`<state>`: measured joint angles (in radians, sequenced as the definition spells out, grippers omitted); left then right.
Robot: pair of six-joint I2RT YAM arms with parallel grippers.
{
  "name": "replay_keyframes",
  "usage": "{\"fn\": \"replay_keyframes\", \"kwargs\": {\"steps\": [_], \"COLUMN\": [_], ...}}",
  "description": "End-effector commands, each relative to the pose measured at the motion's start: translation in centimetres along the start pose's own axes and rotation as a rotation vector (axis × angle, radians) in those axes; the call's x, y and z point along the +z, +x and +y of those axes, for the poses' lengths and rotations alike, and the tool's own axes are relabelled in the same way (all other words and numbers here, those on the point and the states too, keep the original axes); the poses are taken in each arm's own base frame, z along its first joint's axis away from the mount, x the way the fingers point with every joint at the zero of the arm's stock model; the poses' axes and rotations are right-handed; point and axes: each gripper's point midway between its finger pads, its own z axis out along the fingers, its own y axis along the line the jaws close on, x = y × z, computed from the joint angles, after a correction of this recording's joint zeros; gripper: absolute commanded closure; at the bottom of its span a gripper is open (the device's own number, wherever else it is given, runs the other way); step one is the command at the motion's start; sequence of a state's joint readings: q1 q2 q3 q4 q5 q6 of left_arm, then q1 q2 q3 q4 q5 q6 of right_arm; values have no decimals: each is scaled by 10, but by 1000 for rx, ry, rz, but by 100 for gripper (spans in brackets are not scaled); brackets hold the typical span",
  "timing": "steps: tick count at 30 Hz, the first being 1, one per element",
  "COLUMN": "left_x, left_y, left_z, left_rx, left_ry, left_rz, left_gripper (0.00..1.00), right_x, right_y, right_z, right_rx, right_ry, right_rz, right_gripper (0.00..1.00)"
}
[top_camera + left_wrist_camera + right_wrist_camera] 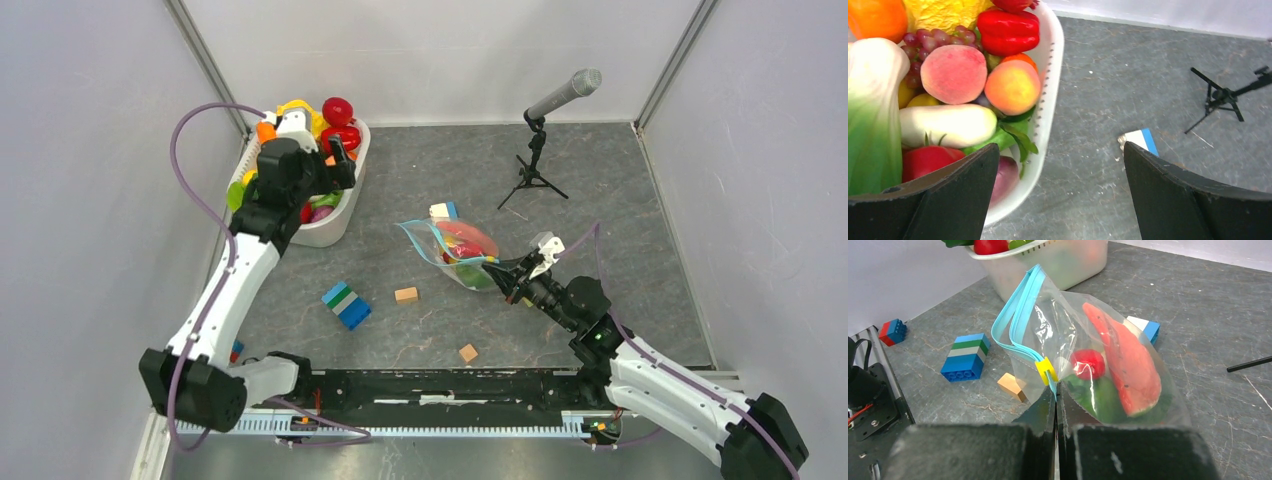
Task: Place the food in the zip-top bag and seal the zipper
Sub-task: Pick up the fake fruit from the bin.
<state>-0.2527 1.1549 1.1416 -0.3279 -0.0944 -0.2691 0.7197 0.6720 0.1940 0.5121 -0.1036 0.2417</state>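
Observation:
I should move my left gripper to its left in the wrist view and lower it so its fingers are on both sides of the pink-red toy peach.
The clear zip-top bag lies mid-table and holds a long, tapered pinkish-red food, a small red food and something green. Its light-blue zipper runs up from a yellow slider, and the two strips stand slightly apart beyond it. My right gripper is shut on the zipper's end just below the slider; it also shows in the top view. My left gripper is open and empty, hovering over the right rim of the white tub, which holds more food: a peach and a red pepper.
A blue-green-white block and two tan cubes lie near the front of the bag. A white-blue block sits behind the bag. A microphone on a tripod stands at the back right. Walls close in on the left, back and right.

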Motion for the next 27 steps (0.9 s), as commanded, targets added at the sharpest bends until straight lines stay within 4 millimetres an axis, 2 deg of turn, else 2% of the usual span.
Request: {"fn": "replay_keyframes", "kwargs": {"steps": [1,9,15,21,27], "left_x": [24,75,106,123,127], "left_y": [-16,-20,-15,-4,-11], "left_z": [11,65,82,105,114], "left_rx": [-67,-135,-91,-37,26], "left_ry": [-15,-104,-141,-239,-269], "left_rz": [3,71,75,99,79], "left_gripper": [0,0,0,0,0], "right_x": [2,0,2,4,5], "right_y": [-17,-18,-12,-10,-9], "right_z": [9,10,13,17,19], "right_rx": [7,11,36,56,61], "right_ry": [-47,-47,-65,-90,-101], "right_rz": [-62,-74,-65,-62,-59], "right_gripper": [100,100,100,100,100]}}
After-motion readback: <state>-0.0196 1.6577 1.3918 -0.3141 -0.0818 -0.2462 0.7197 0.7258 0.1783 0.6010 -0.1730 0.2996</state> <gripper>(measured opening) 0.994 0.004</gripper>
